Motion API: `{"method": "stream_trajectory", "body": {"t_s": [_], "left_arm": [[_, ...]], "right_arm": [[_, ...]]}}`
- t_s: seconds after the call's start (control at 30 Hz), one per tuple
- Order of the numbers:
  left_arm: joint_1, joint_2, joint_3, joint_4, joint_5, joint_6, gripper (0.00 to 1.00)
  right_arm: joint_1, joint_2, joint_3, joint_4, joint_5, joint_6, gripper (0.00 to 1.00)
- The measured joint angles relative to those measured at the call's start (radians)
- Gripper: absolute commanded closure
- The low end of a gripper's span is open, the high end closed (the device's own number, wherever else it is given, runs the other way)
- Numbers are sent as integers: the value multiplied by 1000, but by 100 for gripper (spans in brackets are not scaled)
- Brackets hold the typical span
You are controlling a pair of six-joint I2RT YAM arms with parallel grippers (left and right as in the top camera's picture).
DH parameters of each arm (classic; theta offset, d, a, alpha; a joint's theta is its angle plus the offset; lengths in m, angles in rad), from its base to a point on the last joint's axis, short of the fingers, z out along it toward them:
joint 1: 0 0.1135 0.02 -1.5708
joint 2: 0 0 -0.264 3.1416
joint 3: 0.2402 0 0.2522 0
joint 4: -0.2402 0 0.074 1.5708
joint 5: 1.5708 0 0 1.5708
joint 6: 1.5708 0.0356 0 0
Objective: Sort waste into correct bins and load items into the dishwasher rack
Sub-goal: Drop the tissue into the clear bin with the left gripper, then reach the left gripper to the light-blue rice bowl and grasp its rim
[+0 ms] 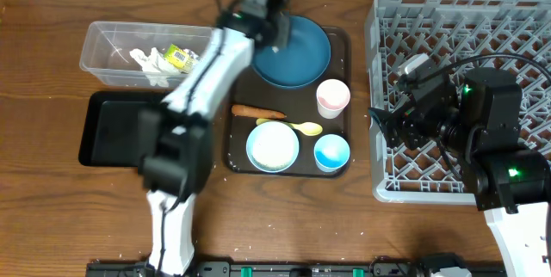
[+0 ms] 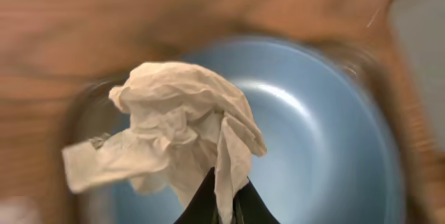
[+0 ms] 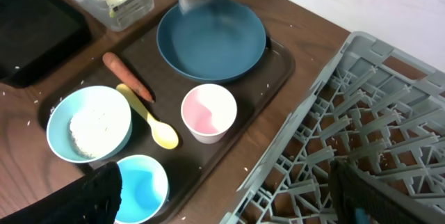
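Note:
Other tissues already lie beside the clear tub's yellow-green wrapper [image 1: 181, 58], so I should move my left gripper to the left in the overhead view and release the tissue there.
My left gripper [image 2: 224, 209] is shut on a crumpled white tissue [image 2: 184, 123] and holds it above the dark-blue plate [image 2: 320, 140]; overhead the gripper [image 1: 269, 19] is over the plate's [image 1: 301, 58] far left rim. The clear tub [image 1: 112, 53] holds tissues and a yellow-green wrapper [image 1: 178, 55]. The black tray [image 1: 108, 131] lies in front of it. My right gripper [image 3: 233, 193] is open and empty over the grey rack's [image 3: 389, 92] left edge. The carrot [image 3: 127, 78], spoon [image 3: 149, 121], rice-filled bowl [image 3: 89, 125], blue cup [image 3: 142, 186] and pink cup [image 3: 208, 113] are on the brown tray.
The brown serving tray [image 1: 340, 45] sits between the bins and the rack [image 1: 465, 27]. My left arm [image 1: 194, 96] stretches over the black tray and the tub's right end. Loose rice grains lie on the wood near the tray.

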Motion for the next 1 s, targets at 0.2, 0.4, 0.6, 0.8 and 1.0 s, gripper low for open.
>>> {"method": "stream_trajectory", "body": {"t_s": [0.2,0.4,0.6,0.8,1.0], "left_arm": [[93,-197,14,-215,-150,-157,94],[220,-167,-16,-335,-269,-311,94],[321,-84,-79,-341,-303,-470,57],[342,-55,-85,-291,-309,-497,31],[340,-63,-79,-281,-234,-390,30]], "right_arm": [[0,0,0,1,0,0,7],[0,0,0,12,0,0,7],[0,15,0,18,-1,0,7],[0,29,0,18,-1,1,6],[0,30,0,21,-2,2,2]]}}
